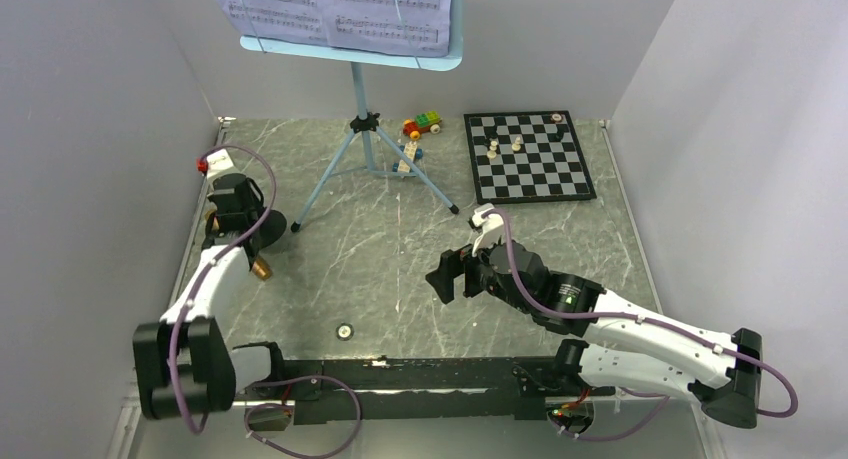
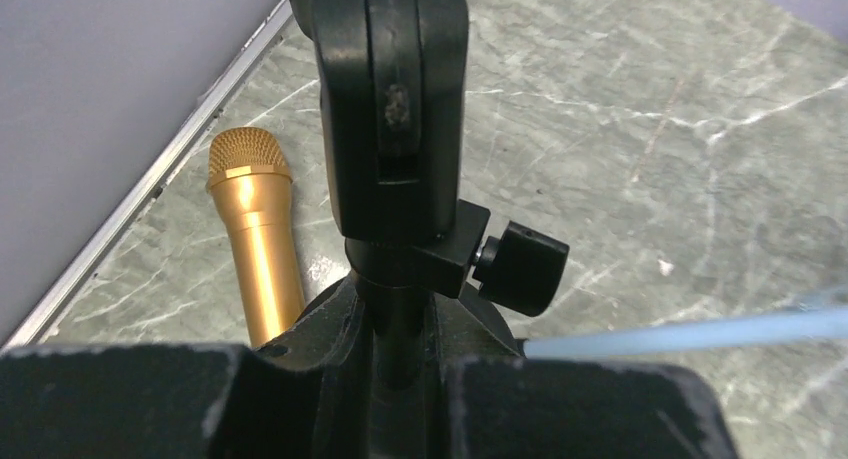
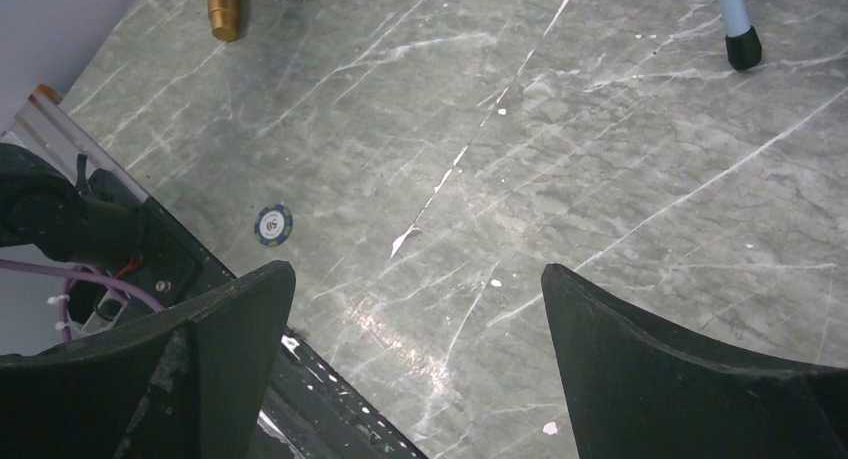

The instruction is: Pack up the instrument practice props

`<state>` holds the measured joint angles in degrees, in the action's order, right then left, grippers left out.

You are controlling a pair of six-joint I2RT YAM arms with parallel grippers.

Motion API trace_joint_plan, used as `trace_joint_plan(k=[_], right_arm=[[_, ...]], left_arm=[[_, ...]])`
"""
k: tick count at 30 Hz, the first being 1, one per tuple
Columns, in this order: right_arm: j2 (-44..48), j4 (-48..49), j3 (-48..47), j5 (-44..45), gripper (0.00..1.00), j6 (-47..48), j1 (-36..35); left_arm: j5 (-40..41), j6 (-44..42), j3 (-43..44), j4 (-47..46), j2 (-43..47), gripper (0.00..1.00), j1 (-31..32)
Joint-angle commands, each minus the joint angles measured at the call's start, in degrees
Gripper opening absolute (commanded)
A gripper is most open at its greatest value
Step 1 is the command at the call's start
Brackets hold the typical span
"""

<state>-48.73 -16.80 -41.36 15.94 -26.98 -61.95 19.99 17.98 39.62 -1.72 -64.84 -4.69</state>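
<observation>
The mic stand will next go outward in my left gripper to the bare tabletop (image 1: 286,195) beside the tripod leg, clear of its foot, and I will release it there.
The light-blue music stand (image 1: 368,129) stands at the back centre on its tripod. White sheet-music pages (image 1: 340,4) rest on its desk. My left gripper (image 1: 238,211) is at the left edge, shut on the post of the small black mic stand (image 2: 392,109). In the left wrist view the gripper (image 2: 400,324) holds the post just below the clip and knob. The stand's round base (image 1: 268,227) shows beneath the gripper. The gold-brown microphone (image 2: 255,244) lies on the table beside it, and its tail shows in the top view (image 1: 261,269). My right gripper (image 1: 447,276) is open and empty over the middle of the table (image 3: 420,279).
A chessboard (image 1: 530,159) with a few pieces lies at the back right. A colourful toy brick car (image 1: 422,125) sits behind the tripod. A poker chip (image 1: 345,331) lies near the front and also shows in the right wrist view (image 3: 273,225). A tripod foot (image 3: 742,49) is ahead of the right gripper. Grey walls enclose three sides.
</observation>
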Motion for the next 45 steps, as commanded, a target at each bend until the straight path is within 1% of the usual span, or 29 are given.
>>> trace_joint_plan(k=[1, 3, 6, 9, 13, 17, 20, 24, 30, 31, 32, 34, 37, 40, 42, 45], right_arm=[[-1.01, 2.57, -1.99, -1.38, 0.99, 1.73, 0.17], [-1.28, 2.55, -2.22, -1.77, 0.99, 1.76, 0.17], [-0.7, 3.32, -1.62, -2.3, 0.99, 1.59, 0.2], [-0.68, 4.4, -0.8, -2.4, 0.99, 1.61, 0.25], [-2.1, 4.62, -0.64, -2.26, 0.99, 2.01, 0.34], [-2.68, 4.59, -0.47, -2.09, 0.99, 2.56, 0.43], [-2.69, 4.22, -0.92, -1.57, 0.99, 3.34, 0.69], [-2.33, 3.38, -1.48, -0.97, 0.99, 4.17, 0.87], [-1.51, 2.96, -1.15, -0.56, 1.0, 4.22, 1.13], [-1.47, 2.98, -1.05, -0.52, 1.0, 4.2, 1.19], [-1.38, 2.85, -1.01, -0.45, 1.0, 4.22, 1.22], [-1.34, 2.66, -1.08, -0.38, 1.0, 4.26, 1.23], [-1.01, 2.31, -1.26, -0.15, 1.0, 4.3, 1.31], [-0.52, 1.89, -1.22, 0.03, 1.0, 4.26, 1.31], [-0.14, 2.13, -0.78, -0.02, 1.0, 3.99, 1.31], [-0.2, 3.0, -0.3, -1.04, 1.0, 3.5, 1.31]], left_arm=[[-3.84, 0.34, 4.41, -14.93, -6.36, 0.0, -2.12], [-2.48, -1.15, 5.61, -17.19, -9.7, 0.0, -2.53], [-1.95, -3.8, 6.04, -22.92, -12.25, 0.0, -2.78], [-3.1, -6.06, 8.63, -25.65, -14.62, 0.0, -2.78], [-3.87, -8.56, 9.87, -29.81, -16.97, 0.0, -2.78], [-3.77, -10.34, 12.32, -28.22, -21.49, 0.0, -2.74], [-3.09, -11.38, 12.67, -28.95, -24.51, 0.0, -2.78], [-2.37, -12.45, 14.3, -26.57, -28.57, 0.0, -2.73], [-1.28, -13.04, 12.97, -26.42, -30.61, 0.0, -2.78], [-1.15, -12.97, 12.82, -25.94, -30.84, 0.03, -2.78], [-0.96, -12.97, 12.65, -25.56, -31.08, 0.11, -2.78], [-0.74, -13.18, 12.28, -25.0, -31.24, 0.33, -2.77], [-1.04, -13.32, 12.22, -23.61, -30.76, 0.57, -2.8], [-1.13, -12.53, 12.49, -20.56, -28.51, 0.72, -2.78], [-1.13, -10.93, 12.34, -18.9, -26.21, 0.83, -2.76], [-1.53, -7.77, 13.03, -13.52, -22.85, 0.91, -2.78]])
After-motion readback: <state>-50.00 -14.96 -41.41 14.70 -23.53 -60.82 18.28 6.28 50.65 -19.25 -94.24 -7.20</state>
